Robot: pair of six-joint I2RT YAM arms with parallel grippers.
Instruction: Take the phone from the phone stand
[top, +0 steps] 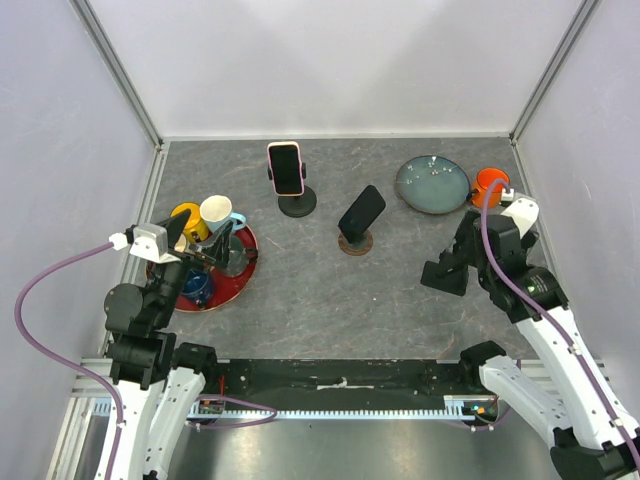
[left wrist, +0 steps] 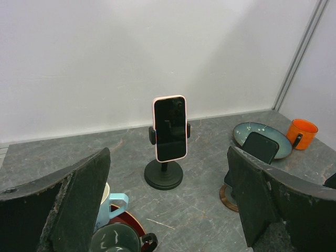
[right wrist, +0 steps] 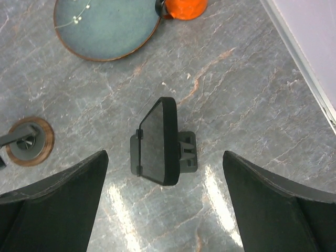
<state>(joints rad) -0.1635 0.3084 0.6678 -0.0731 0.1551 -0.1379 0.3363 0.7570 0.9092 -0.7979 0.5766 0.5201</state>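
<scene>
My right gripper should come down next with its open fingers astride the near end of the dark phone's top point(right wrist: 171, 167), as that end stands clear above the grey stand.
A pink-cased phone point(top: 285, 168) stands upright in a black round-based stand point(top: 297, 205) at the back centre; it also shows in the left wrist view point(left wrist: 169, 127). A black phone point(top: 361, 213) leans on a stand with a round wooden base point(top: 354, 243). A third dark phone point(right wrist: 157, 140) sits on a small grey stand point(right wrist: 186, 151) directly below my right gripper point(right wrist: 164, 157), which is open and empty, a finger on either side above it. My left gripper point(top: 210, 245) is open and empty over the red tray, facing the pink phone from a distance.
A red tray point(top: 240, 278) at the left holds several mugs, among them a white one point(top: 215, 211) and a yellow one point(top: 186, 217). A blue-green plate point(top: 431, 185) and an orange mug point(top: 489, 185) sit at the back right. Walls enclose the table.
</scene>
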